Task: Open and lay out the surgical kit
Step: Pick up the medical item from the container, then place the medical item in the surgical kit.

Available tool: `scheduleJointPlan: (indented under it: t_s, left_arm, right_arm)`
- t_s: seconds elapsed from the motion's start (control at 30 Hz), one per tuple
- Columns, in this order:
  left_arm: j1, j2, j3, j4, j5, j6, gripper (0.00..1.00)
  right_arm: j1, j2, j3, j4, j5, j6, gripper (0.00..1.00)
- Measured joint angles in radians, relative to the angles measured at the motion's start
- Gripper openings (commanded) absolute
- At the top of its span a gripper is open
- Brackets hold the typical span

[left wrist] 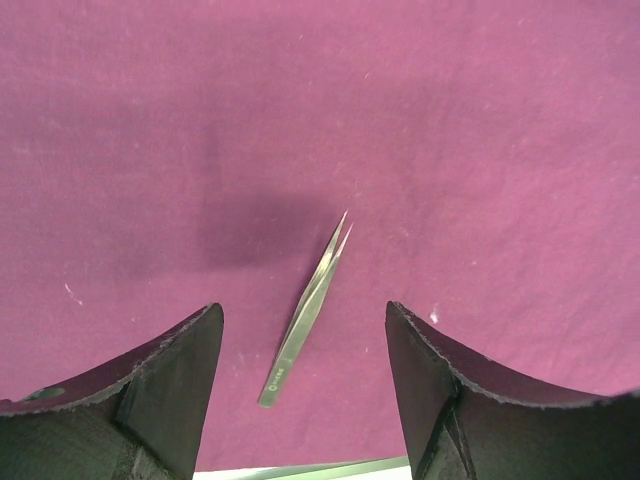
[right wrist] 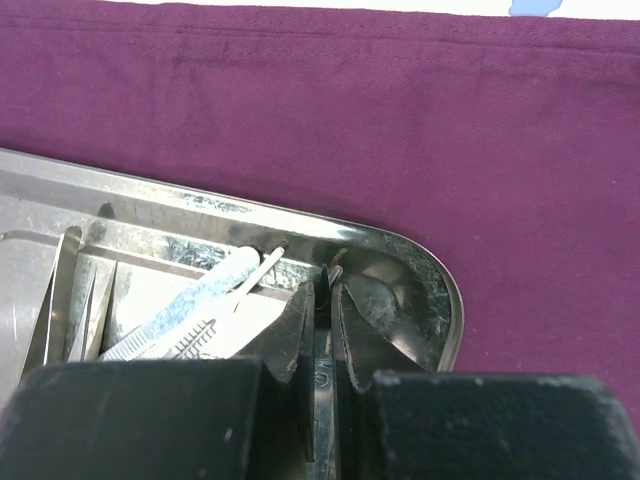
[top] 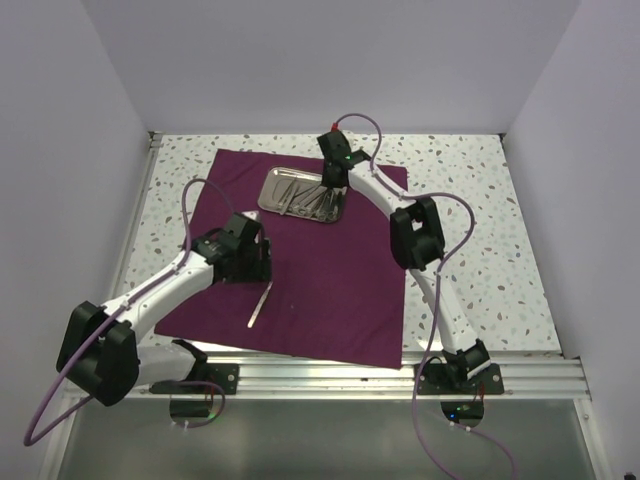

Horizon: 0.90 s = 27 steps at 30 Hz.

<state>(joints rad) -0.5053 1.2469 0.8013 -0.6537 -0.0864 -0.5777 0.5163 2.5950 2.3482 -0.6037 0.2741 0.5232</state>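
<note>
The robot's right gripper next needs to go up from the tray (top: 272,185), then back and down to the cloth's near corner away from the tweezers and let go, since that corner is bare.
The dark purple cloth (top: 330,290) lies spread flat on the table. The steel tray (top: 272,185) sits on its far part with several slim steel instruments (right wrist: 190,300) in it. One pair of tweezers (top: 260,304) lies loose on the cloth near the front. My left gripper (top: 262,262) is open just above them; in the left wrist view the tweezers (left wrist: 308,312) lie between the spread fingers, untouched. My right gripper (top: 333,195) is down in the tray's right end (right wrist: 440,290), shut (right wrist: 322,285) on a thin steel instrument whose kind I cannot tell.
Speckled white tabletop (top: 470,200) surrounds the cloth, with white walls on three sides. An aluminium rail (top: 400,375) runs along the near edge by the arm bases. The cloth's front edge shows in the left wrist view (left wrist: 300,465).
</note>
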Motion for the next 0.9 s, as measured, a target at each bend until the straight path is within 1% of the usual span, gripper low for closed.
scheduleJointPlan:
  t_s: [0.17, 0.3, 0.47, 0.6, 0.9]
  left_arm:
    - [0.0, 0.024, 0.043, 0.002, -0.001, 0.017, 0.7]
    - [0.0, 0.051, 0.084, 0.006, -0.007, 0.026, 0.7]
    - [0.0, 0.111, 0.161, 0.01, -0.019, 0.052, 0.7]
    - [0.0, 0.2, 0.269, 0.017, -0.031, 0.084, 0.7]
    - [0.0, 0.473, 0.56, 0.049, -0.045, 0.161, 0.7]
  right_arm:
    - [-0.007, -0.037, 0.0, -0.027, -0.034, -0.01, 0.0]
    - [-0.007, -0.106, -0.018, -0.028, -0.051, -0.018, 0.0]
    - [-0.007, -0.271, -0.161, -0.013, -0.065, -0.019, 0.0]
    - [-0.007, -0.452, -0.404, 0.013, -0.089, -0.009, 0.0]
    - [0.005, -0.913, -1.143, 0.07, -0.166, 0.094, 0.0]
